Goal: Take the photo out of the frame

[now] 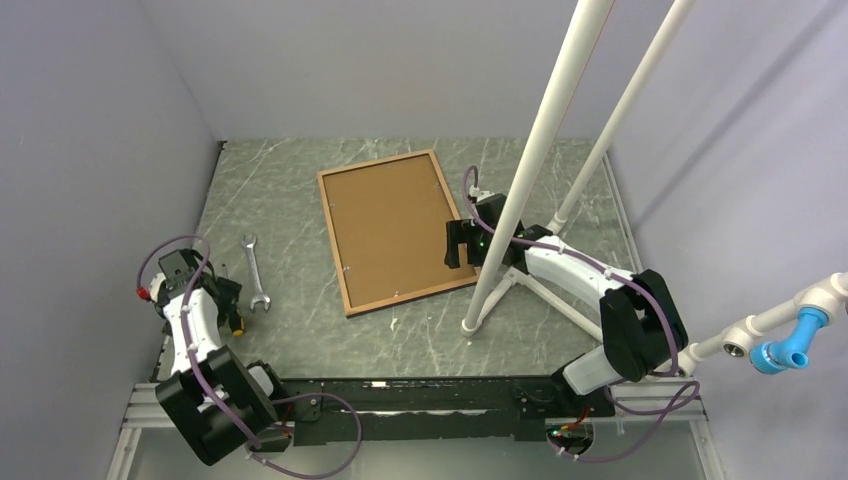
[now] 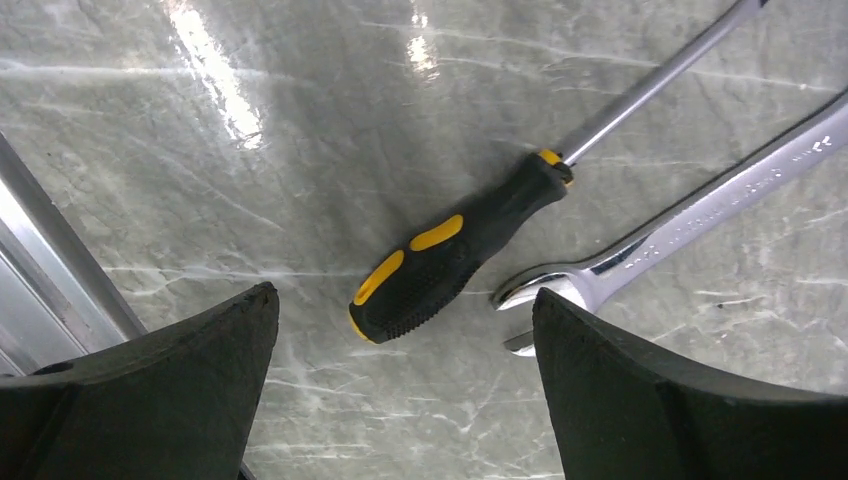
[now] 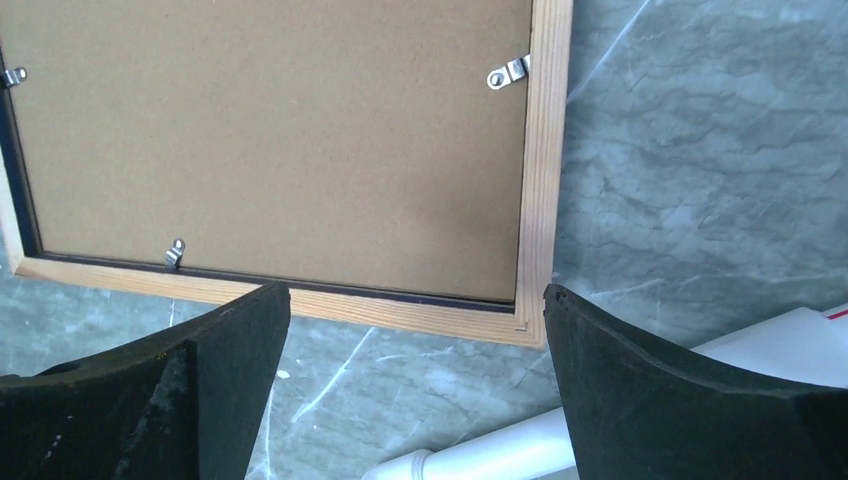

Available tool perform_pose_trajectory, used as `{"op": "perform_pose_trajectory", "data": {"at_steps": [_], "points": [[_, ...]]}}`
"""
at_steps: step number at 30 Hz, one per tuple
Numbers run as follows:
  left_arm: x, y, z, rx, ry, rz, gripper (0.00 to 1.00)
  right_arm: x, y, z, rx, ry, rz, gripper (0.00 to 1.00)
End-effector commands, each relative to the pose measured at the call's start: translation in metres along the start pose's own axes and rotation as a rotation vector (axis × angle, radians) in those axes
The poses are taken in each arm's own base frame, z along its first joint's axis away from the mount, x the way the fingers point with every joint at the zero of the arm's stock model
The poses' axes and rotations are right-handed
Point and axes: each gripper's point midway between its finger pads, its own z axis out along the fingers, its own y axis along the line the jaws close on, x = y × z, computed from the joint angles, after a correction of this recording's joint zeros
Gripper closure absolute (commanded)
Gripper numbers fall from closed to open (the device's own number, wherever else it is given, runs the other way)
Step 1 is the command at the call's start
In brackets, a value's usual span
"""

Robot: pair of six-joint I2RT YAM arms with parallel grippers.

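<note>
I need to lower my left gripper onto the rear of the screwdriver's handle (image 1: 237, 323) (image 2: 412, 290) next and close around it. The handle is still below the gripper's open fingers.
The frame (image 1: 333, 244) lies face down on the marble table, showing its brown backing board (image 1: 395, 232) and light wood rim (image 3: 545, 150). Small metal clips (image 3: 508, 72) hold the board in place. The photo is hidden under the board. My right gripper (image 1: 462, 243) hovers at the frame's right edge, near its front corner, open and empty. In the right wrist view the right gripper (image 3: 415, 295) straddles that corner of the rim. My left gripper (image 1: 228, 300) stays far left, open over a screwdriver (image 2: 450, 250) and holding nothing.
A silver wrench (image 1: 257, 272) lies left of the frame, next to the black-and-yellow screwdriver (image 1: 237, 322). Two slanted white pipes (image 1: 540, 150) rise just right of the frame, with a foot (image 1: 470, 325) on the table. Grey walls enclose three sides.
</note>
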Motion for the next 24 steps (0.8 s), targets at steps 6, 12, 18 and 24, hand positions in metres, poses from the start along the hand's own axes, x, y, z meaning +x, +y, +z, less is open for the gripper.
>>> {"op": "perform_pose_trajectory", "data": {"at_steps": [6, 12, 18, 24], "points": [[0.0, -0.012, 0.021, 0.052, 0.022, -0.03, 0.15, -0.006, 0.01, -0.001, -0.054, -0.045, 0.026, 0.03], [0.009, -0.016, 0.032, 0.073, 0.065, -0.004, 0.27, -0.005, 0.011, 0.003, -0.063, -0.046, 0.032, 0.03], [0.018, -0.012, 0.036, 0.064, 0.085, -0.002, 0.4, -0.007, 0.011, 0.003, -0.062, -0.053, 0.035, 0.04], [0.02, -0.003, 0.036, 0.027, 0.081, -0.003, 0.69, -0.012, 0.011, -0.005, -0.051, -0.073, 0.036, 0.05]]}}
